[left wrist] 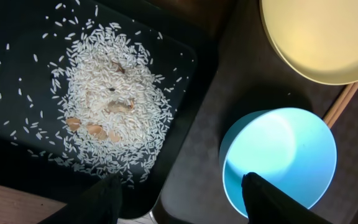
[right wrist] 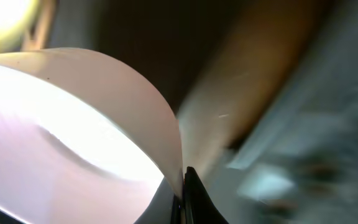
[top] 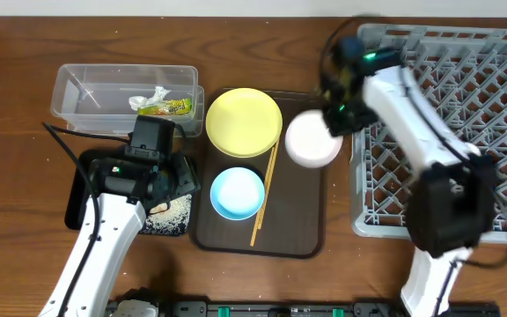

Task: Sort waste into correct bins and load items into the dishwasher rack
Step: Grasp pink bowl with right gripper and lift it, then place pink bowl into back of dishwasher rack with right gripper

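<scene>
I should next move my right gripper outward over the rack [top: 465, 79] and release the bowl, because the rack's far corner lies outward and to the gripper's right in the overhead view.
My right gripper [top: 334, 121] is shut on the rim of the white bowl [top: 312, 141], holding it over the right edge of the brown serving tray, beside the grey dishwasher rack [top: 465, 79]. In the right wrist view the bowl [right wrist: 73, 143] fills the left, pinched in the jaws [right wrist: 184, 193]. My left gripper [left wrist: 182, 199] is open and empty above the black tray [top: 86, 189] holding rice scraps [left wrist: 114, 106]. The light blue bowl [top: 237, 193], yellow plate [top: 244, 121] and chopsticks [top: 264, 195] lie on the serving tray. The snack wrapper [top: 167, 109] and tissue [top: 150, 99] lie in the clear tub [top: 86, 88].
The dark brown serving tray [top: 297, 220] lies in the middle of the wooden table. The rack fills the right side. My left arm covers part of the black tray. The small white cup is not in view.
</scene>
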Robot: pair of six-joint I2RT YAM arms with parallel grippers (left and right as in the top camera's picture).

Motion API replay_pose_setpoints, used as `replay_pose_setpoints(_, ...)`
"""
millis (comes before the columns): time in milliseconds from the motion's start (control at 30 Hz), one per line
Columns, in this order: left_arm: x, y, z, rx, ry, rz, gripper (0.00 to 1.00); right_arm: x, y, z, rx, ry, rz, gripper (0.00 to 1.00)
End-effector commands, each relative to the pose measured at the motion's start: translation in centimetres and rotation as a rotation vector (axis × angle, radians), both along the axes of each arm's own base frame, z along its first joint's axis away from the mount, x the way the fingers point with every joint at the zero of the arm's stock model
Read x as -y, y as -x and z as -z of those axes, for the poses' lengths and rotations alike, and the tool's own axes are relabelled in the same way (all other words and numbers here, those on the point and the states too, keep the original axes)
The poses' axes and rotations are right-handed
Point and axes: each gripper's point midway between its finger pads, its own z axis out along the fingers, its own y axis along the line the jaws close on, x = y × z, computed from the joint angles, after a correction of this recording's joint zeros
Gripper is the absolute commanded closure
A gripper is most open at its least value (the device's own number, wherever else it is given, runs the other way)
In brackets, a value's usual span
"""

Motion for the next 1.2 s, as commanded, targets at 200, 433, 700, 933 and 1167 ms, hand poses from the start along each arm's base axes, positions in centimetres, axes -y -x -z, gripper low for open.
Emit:
replay_pose_setpoints(200,-0.4,0.1,0.4,-0.010,-0.020,-0.010,0.35,10.4,-7.9,-15.7,0.660,0.250,0.271,0.99)
replay_pose_setpoints(433,-0.4,0.1,0.4,-0.010,-0.020,-0.010,0.35,17.5,-10.1,-19.5,0.883,0.607,0.581,0.99)
replay_pose_setpoints(700,-0.4,0.2,0.4,-0.011,-0.020,-0.010,0.35,19.0,-12.2,-15.7,0.885,0.739,0.693,0.99)
replay_pose_setpoints(933,-0.4,0.2,0.4,-0.011,-0.020,-0.010,0.35,18.6,-13.7,-9.6,0.800,0.765,0.676,0.99)
replay_pose_setpoints(1167,-0.4,0.2,0.4,-0.011,-0.020,-0.010,0.35,17.7,-14.4,-6.4,0.759,0.754,0.656,0.99)
